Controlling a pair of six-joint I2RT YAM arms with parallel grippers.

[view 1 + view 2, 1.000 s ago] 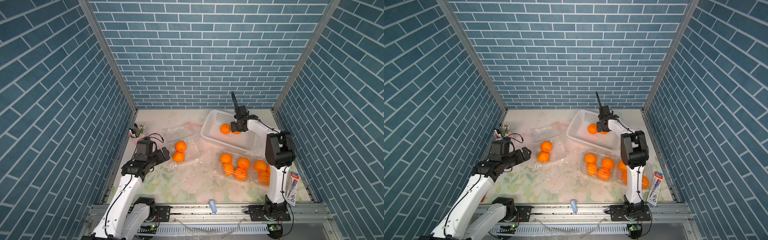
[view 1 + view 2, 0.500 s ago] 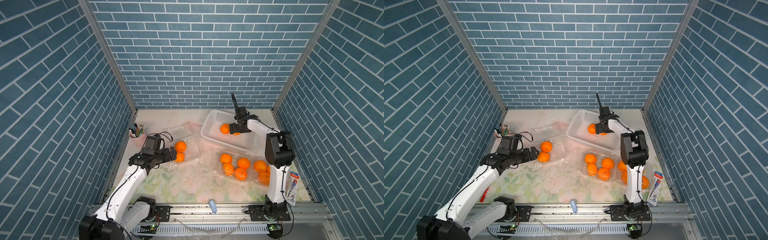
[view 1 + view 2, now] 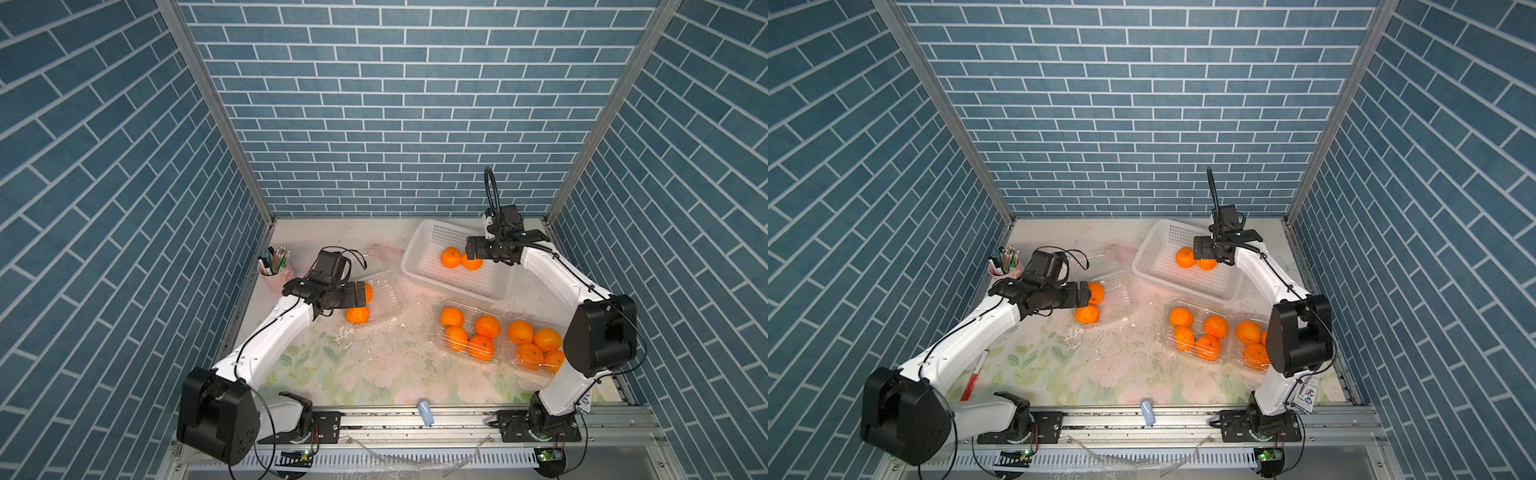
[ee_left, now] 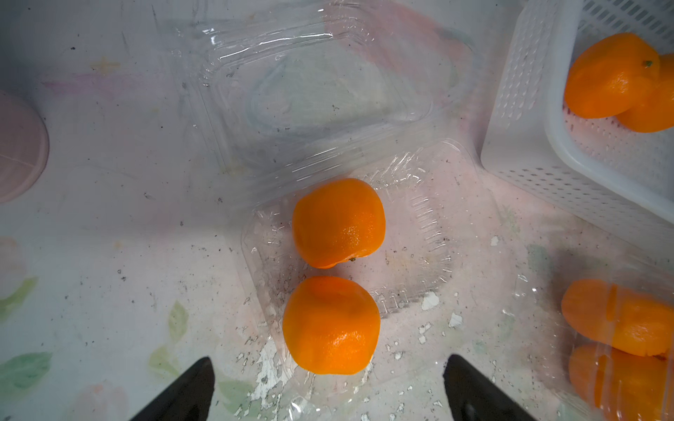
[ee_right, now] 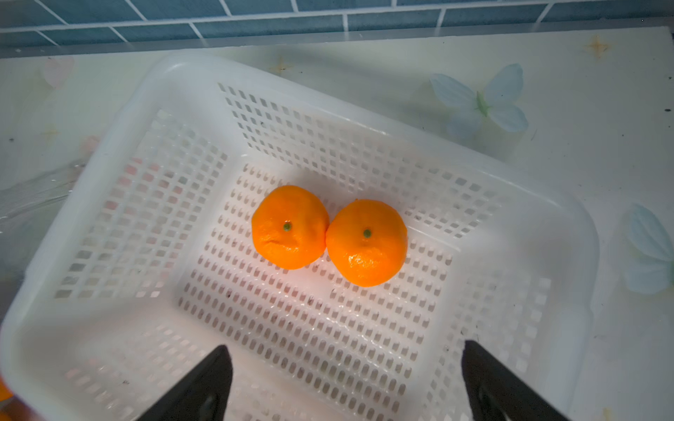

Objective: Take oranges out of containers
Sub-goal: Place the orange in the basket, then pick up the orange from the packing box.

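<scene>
The farther orange (image 3: pixel 1096 293) is below and outward, so next my left gripper will reach outward past the nearer orange and go down with its fingers open wider than the fruit.
An open clear container (image 3: pixel 385 291) on the left holds two oranges (image 4: pixel 339 222) (image 4: pixel 331 324). My left gripper (image 4: pixel 329 361) hangs open just over the nearer one, a finger on each side, touching nothing; in a top view the left gripper (image 3: pixel 358 293) covers part of the farther orange. My right gripper (image 5: pixel 346 348) is open and empty above the white basket (image 5: pixel 175 84), where two oranges (image 5: pixel 290 226) (image 5: pixel 366 242) lie touching. Two more containers (image 3: pixel 437 337) (image 3: pixel 510 356) at the front right each hold several oranges.
A pink cup of pens (image 3: pixel 274 270) stands behind my left arm. The container's flat lid (image 4: pixel 313 84) lies open beyond it. A red pen (image 3: pixel 974 374) lies front left, a small blue object (image 3: pixel 424 411) on the front rail, and a packet (image 3: pixel 586 402) by the right base.
My left arm has swung right and forward until its open gripper sits over the two oranges. The right gripper has opened and let an orange go into the basket beside the other.
</scene>
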